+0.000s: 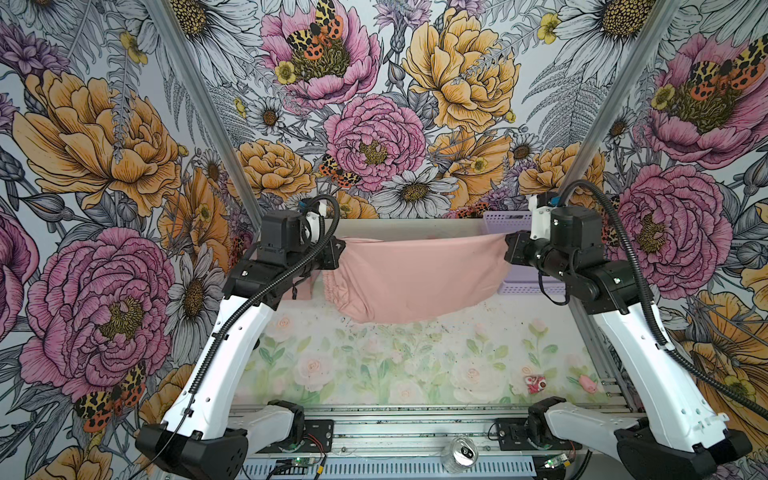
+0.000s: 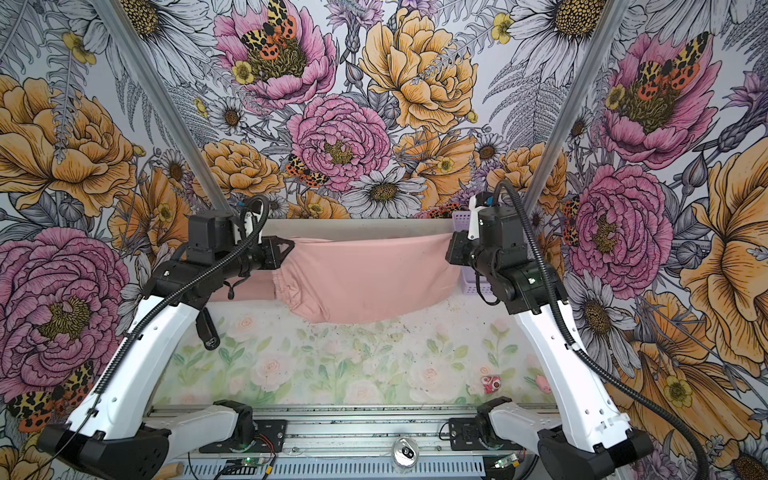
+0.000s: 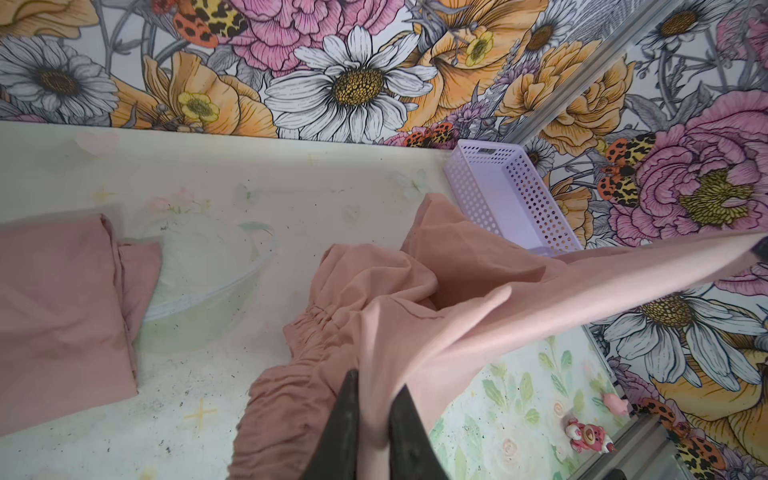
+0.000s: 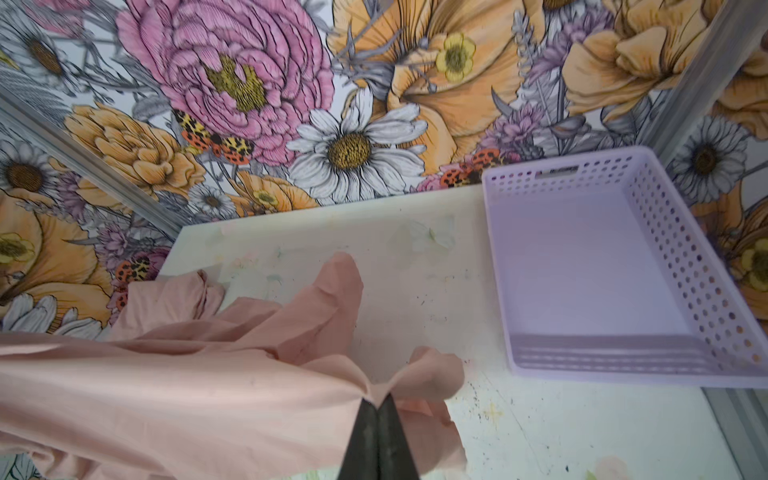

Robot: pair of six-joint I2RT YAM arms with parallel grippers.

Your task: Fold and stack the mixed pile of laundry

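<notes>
My right gripper moves down next, tipping downward, and releases the fabric over the bare tabletop (image 1: pixel 512 308) (image 4: pixel 500 420) beside the lavender basket, since that spot lies below it.
A dusty-pink garment with a gathered elastic band (image 1: pixel 415 278) (image 2: pixel 365 274) hangs stretched between my two grippers above the back of the table; its lower edge sags toward the tabletop. My left gripper (image 1: pixel 341 245) (image 3: pixel 376 386) is shut on one corner of the cloth (image 3: pixel 457 316). At the opposite corner, my right gripper (image 1: pixel 508 241) (image 4: pixel 377 401) pinches the fabric (image 4: pixel 166 395) with its jaws pressed together. A second dusty-pink garment (image 3: pixel 58 307) (image 2: pixel 245 289) lies flat on the table under the left arm. No printed T-shirt design shows.
The lavender perforated basket (image 4: pixel 706 266) (image 1: pixel 505 220) stands empty at the back right corner. Two small pink toys (image 1: pixel 534 383) (image 1: pixel 587 383) lie at the front right. A can (image 1: pixel 460 455) rests on the front rail.
</notes>
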